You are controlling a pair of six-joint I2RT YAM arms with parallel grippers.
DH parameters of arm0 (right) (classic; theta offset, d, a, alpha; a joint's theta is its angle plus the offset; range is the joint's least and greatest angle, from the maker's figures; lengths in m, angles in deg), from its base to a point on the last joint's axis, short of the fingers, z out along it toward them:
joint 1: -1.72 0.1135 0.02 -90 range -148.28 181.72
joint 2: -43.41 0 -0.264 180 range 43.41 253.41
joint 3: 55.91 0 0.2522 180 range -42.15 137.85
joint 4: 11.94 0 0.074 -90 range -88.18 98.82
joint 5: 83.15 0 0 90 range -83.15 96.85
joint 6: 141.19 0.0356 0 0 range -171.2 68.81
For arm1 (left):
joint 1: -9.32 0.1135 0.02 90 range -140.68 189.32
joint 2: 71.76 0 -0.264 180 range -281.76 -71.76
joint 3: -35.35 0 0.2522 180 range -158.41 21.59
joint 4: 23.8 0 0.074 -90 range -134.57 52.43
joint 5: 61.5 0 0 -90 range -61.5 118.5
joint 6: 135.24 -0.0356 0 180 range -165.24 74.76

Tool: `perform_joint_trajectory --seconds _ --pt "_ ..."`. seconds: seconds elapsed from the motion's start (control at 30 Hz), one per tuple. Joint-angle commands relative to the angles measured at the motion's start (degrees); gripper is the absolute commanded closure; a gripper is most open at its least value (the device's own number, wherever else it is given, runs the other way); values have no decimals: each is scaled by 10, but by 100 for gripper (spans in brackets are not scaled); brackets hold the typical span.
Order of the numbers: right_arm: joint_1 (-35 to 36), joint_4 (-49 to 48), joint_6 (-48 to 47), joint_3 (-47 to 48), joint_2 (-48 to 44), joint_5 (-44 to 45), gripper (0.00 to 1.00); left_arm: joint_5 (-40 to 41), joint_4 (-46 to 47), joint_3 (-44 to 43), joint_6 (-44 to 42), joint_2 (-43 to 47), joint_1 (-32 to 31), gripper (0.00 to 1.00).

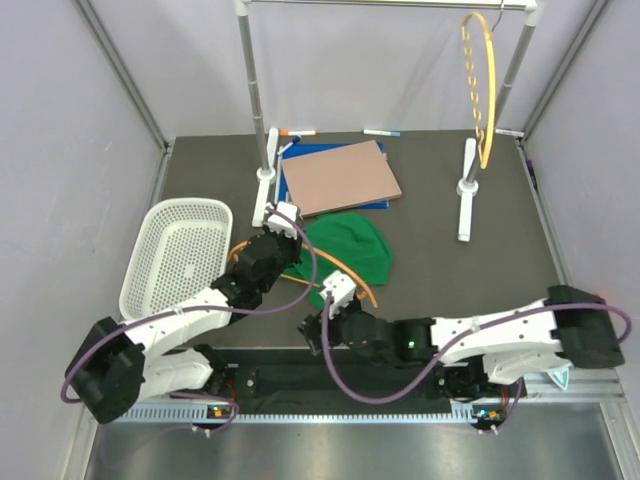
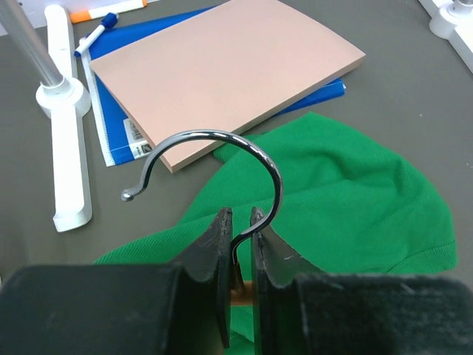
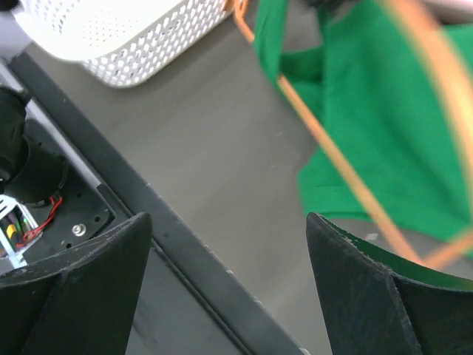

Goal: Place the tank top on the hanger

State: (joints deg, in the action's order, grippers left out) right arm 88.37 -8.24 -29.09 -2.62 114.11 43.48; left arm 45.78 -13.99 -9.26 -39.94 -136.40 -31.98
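Observation:
The tank top's near corner (image 1: 317,299) (image 3: 318,197) below the hanger arm sticks out, so my right gripper lowers next, then turns onto that corner.
The bright green tank top (image 1: 350,248) lies crumpled on the dark table in front of the brown board. The thin orange hanger (image 1: 352,275) lies partly under and through it, one arm curving out at the near side. My left gripper (image 1: 284,218) is shut on the stem of the hanger's metal hook (image 2: 222,137), and the left wrist view shows the jaws (image 2: 241,216) pinching the wire above the tank top (image 2: 355,185). My right gripper (image 1: 331,295) is open and empty at the tank top's near edge. In the right wrist view (image 3: 229,244) the hanger arm (image 3: 332,155) crosses the green fabric (image 3: 384,126).
A white mesh basket (image 1: 180,255) stands at the left. A brown board (image 1: 342,175) lies on a blue folder, with markers behind it. A white rack (image 1: 250,90) stands at the back, and a yellower wavy-bar hanger (image 1: 482,85) hangs on it. The table's front rail (image 3: 185,251) is under my right gripper.

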Motion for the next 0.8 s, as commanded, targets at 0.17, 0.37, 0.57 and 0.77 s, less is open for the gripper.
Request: perform_joint_trajectory --seconds 0.17,0.37,0.57,0.77 --pt "4 -27 158 62 151 33 16 42 21 2 28 38 3 100" --pt "-47 -22 233 54 204 25 16 39 19 5 30 48 3 100" --pt "-85 -43 240 64 265 18 19 36 19 7 30 51 3 100" --pt "-105 -94 236 57 298 23 26 32 19 7 32 52 3 100"
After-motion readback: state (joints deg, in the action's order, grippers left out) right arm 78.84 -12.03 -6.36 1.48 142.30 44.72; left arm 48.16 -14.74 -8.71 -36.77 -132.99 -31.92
